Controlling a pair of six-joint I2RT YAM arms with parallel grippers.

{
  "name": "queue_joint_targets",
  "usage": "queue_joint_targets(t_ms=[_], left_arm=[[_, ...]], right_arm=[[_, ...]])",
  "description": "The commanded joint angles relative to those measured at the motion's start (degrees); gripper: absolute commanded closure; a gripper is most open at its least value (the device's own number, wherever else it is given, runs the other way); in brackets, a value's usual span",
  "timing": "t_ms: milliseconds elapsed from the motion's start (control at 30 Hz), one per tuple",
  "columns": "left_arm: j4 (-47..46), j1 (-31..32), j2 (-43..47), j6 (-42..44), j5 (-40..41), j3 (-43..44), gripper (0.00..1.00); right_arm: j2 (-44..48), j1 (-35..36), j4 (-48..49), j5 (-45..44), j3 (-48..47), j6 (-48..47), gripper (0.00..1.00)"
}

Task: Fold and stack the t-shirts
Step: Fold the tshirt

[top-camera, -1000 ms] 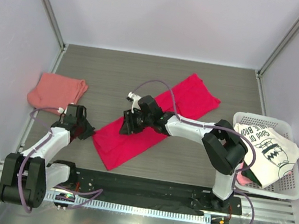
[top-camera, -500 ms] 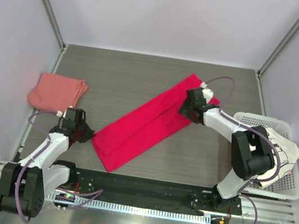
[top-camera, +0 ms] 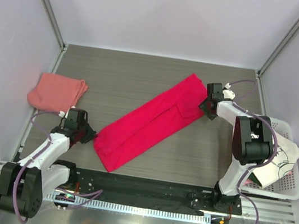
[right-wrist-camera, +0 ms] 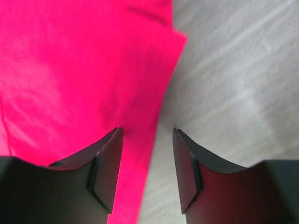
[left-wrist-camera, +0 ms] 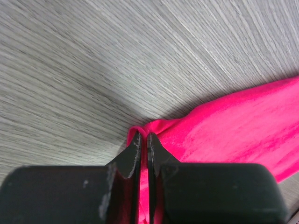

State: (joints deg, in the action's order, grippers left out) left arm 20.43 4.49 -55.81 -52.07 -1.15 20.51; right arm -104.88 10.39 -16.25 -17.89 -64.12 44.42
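My left gripper should next carry the t-shirt's corner back to the table's near edge, toward the right in the top view, because the folded t-shirt lies diagonally.
The crimson-magenta t-shirt (top-camera: 151, 122) lies folded into a long diagonal strip across the table. My left gripper (top-camera: 85, 132) is shut on its near left corner; in the left wrist view the gripper (left-wrist-camera: 144, 140) pinches a fold of the magenta shirt (left-wrist-camera: 233, 126). My right gripper (top-camera: 207, 106) is open over the strip's far right edge; in the right wrist view the gripper (right-wrist-camera: 147, 135) straddles the magenta shirt's (right-wrist-camera: 74, 70) edge. The salmon-pink t-shirt (top-camera: 56, 91) lies folded at the far left. The white t-shirt with black print (top-camera: 271, 151) lies in the basket.
A white plastic basket (top-camera: 296, 189) stands at the right edge of the table. Frame posts rise at the back corners. Bare wood-grain table (top-camera: 127, 71) lies behind the magenta strip.
My right gripper swept from the strip's near left part along it to its far right end and now hovers open there. The strip lies about as long as before. My left gripper barely moved.
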Motion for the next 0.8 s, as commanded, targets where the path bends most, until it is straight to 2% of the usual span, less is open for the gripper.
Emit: queue_joint_targets(t_ms=[0, 33, 133, 167, 233, 367, 500, 667, 767], left_arm=[[0.76, 0.43, -0.26, 0.39, -0.08, -0.12, 1.0], [0.84, 0.6, -0.44, 0.57, -0.17, 0.05, 1.0], [0.76, 0.87, -0.7, 0.57, -0.52, 0.23, 1.0], [0.84, 0.96, -0.7, 0.31, -0.52, 0.14, 1.0], [0.67, 2.01, -0.44, -1.01, -0.7, -0.21, 1.0], [0.4, 7.88, 0.61, -5.48, 0.7, -0.65, 1.0], [0.58, 19.03, 1.14, -10.84, 4.75, -0.47, 1.0], [0.93, 28.19, 2.63, -18.3, 8.16, -2.49, 1.0], [0.93, 37.66, 1.94, -21.74, 12.12, -2.41, 1.0]], right_arm=[[-2.78, -1.16, 2.1, -0.66, -4.17, 2.16, 0.49], [-4.61, -1.25, 2.1, -0.57, -4.96, 2.16, 0.51], [-7.95, -2.04, 2.19, -0.13, -7.68, 1.9, 0.7], [-8.93, -2.22, 2.1, 0.48, -9.34, 1.81, 0.83], [-11.47, -2.92, 2.19, 1.71, -11.11, 1.54, 0.92], [-15.44, -3.45, 2.01, 2.51, -18.04, 0.14, 0.97], [-20.0, -3.89, 0.87, 3.47, -24.55, -1.62, 0.97], [-25.63, -3.98, 0.61, 10.41, -32.8, -4.26, 0.97], [-28.97, -3.98, 0.43, 12.79, -36.06, -4.96, 0.97]])
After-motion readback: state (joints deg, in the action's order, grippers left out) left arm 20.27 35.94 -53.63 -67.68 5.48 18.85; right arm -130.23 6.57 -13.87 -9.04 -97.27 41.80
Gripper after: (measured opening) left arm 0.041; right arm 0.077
